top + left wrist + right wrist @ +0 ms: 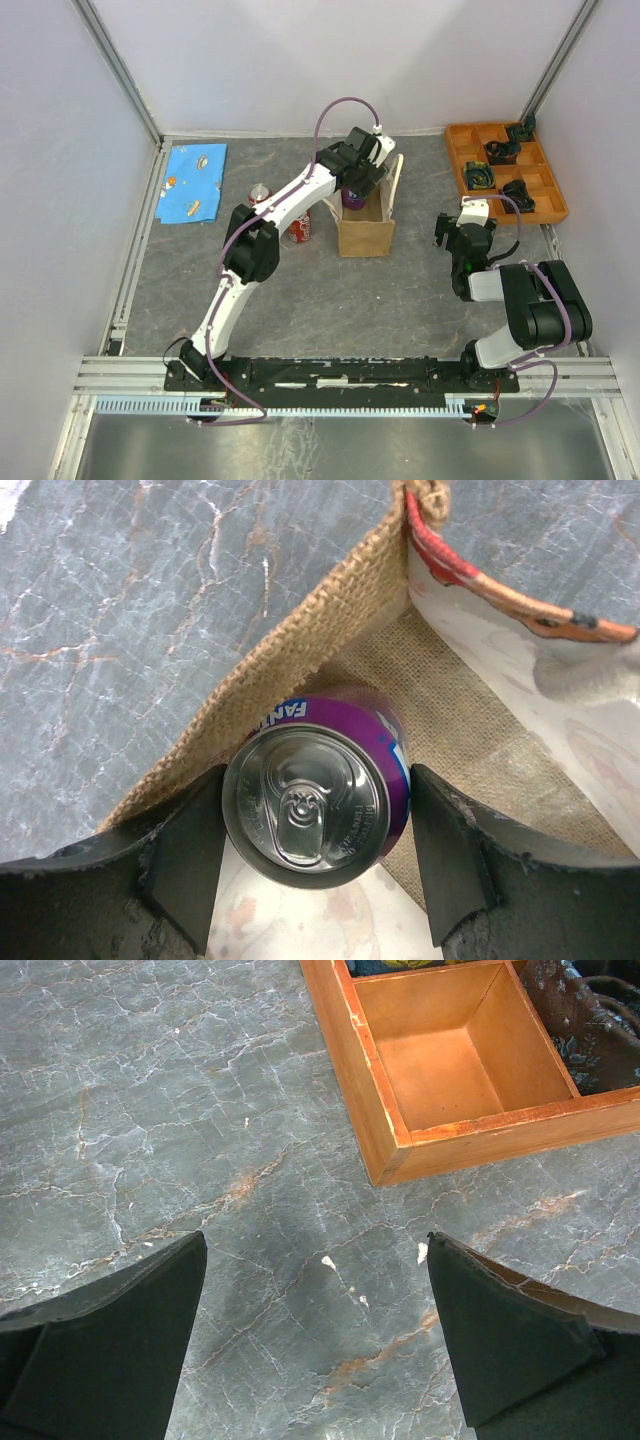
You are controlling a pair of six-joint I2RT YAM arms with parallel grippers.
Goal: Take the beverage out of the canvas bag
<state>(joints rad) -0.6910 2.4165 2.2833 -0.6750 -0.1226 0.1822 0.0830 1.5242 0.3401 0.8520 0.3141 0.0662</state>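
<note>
Bare tabletop near the red cans is to the left of my left gripper in the top view, so my left gripper will next move up, back and down to release the purple can.
The tan canvas bag [366, 236] stands upright mid-table, its woven wall [330, 610] and floor showing in the left wrist view. A purple beverage can [312, 805] sits inside it with its silver top toward the camera, and it also shows at the bag's mouth [352, 198]. My left gripper [315, 852] reaches down into the bag, and both black fingers [185, 855] press the can's sides. My right gripper [315, 1300] hangs open over bare table to the right of the bag [450, 236], holding nothing.
Two red cans [259, 194] [300, 228] stand left of the bag, beside the left arm. A blue patterned cloth [194, 182] lies at the far left. An orange compartment tray [455, 160] with dark patterned cloths sits at the back right, its corner [372, 1090] near the right gripper.
</note>
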